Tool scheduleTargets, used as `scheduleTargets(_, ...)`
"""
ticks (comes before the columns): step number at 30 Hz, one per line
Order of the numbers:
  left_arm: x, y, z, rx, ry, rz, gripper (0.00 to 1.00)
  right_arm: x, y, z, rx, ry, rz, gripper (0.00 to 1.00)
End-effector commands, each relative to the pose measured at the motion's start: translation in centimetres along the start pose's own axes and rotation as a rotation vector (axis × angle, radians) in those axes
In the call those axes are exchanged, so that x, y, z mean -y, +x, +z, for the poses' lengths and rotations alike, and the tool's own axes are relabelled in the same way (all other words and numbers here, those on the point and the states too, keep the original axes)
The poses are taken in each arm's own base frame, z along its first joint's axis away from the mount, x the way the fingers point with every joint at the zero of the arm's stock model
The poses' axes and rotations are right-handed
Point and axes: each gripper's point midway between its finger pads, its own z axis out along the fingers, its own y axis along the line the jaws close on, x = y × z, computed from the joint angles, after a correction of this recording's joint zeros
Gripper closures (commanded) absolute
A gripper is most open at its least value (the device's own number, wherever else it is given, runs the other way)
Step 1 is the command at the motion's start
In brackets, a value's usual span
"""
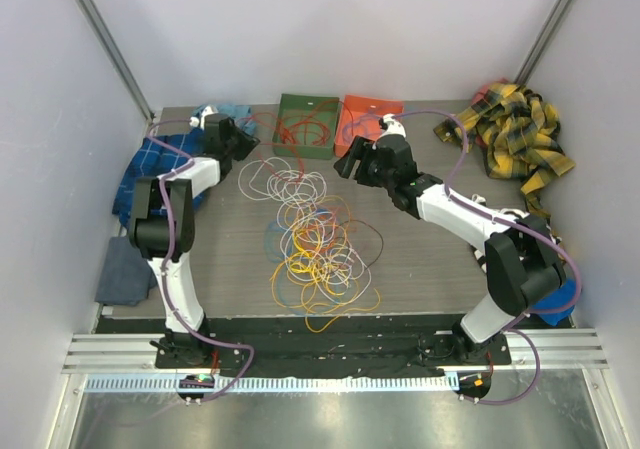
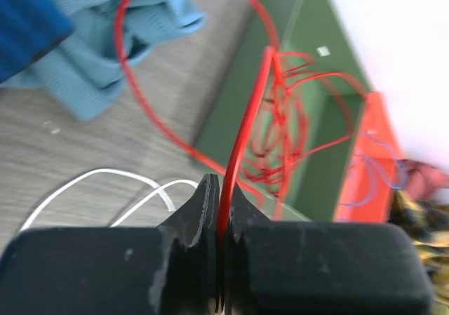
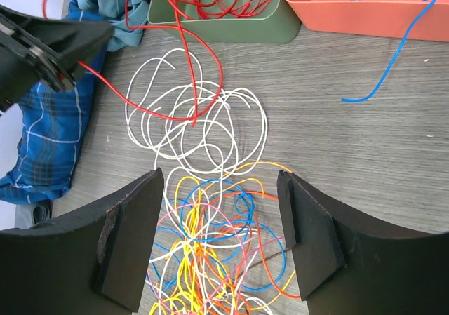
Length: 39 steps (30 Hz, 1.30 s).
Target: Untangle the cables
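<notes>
The red cable's loop hangs outside, so my left gripper should go up and outward, then go down over the green bin to let go of the cable.
The cables (image 1: 315, 239) lie in a tangle of yellow, orange, blue, pink and white loops mid-table, with white loops (image 3: 203, 118) at the far end. My left gripper (image 2: 223, 189) is shut on a red cable (image 2: 245, 118) that runs into the green bin (image 2: 309, 69), where more red wire is bunched. In the top view the left gripper (image 1: 240, 139) is by that bin's left side. My right gripper (image 3: 219, 178) hovers open above the tangle with nothing between its fingers. A blue cable (image 3: 382, 69) trails out of the orange bin (image 3: 365, 6).
Green bin (image 1: 308, 124) and orange bin (image 1: 368, 119) stand at the back. A blue plaid cloth (image 1: 150, 169) and a light blue cloth (image 1: 225, 112) lie far left, a grey cloth (image 1: 125, 274) near left, a yellow plaid cloth (image 1: 515, 134) far right.
</notes>
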Motion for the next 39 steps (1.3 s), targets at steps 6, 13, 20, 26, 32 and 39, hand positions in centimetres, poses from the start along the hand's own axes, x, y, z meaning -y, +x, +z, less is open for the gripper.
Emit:
scheduleTargets(6,15.0,-9.5,-7.3,0.168,0.417,-0.064,1.00,-1.3,-1.9,-1.0,0.060,-0.030,-0.024,0.27)
scheduleTargets(13,22.9,-15.0,-12.1,0.328,0.583,-0.038,1.00,-1.8,-2.8,-1.8,0.085,-0.039,-0.018,0.27)
scheduleTargets(20,28.2,-16.0,-8.8,0.314,0.682,-0.044,1.00,-2.0,-3.8,-3.5,0.110,-0.033,-0.019,0.27)
scheduleTargets(26,25.7,-7.1,1.1,0.097,0.553,0.034,1.00,-1.9,-3.8,-4.2,0.112,-0.026,-0.024,0.27)
scheduleTargets(32,20.5,0.5,6.7,-0.047,0.408,0.126,0.78,-1.4,-3.3,-4.1,0.105,-0.017,-0.030,0.27)
scheduleTargets(39,20.4,-0.7,4.9,0.002,0.336,0.237,0.00,-1.3,-3.0,-3.9,0.099,-0.021,-0.023,0.27)
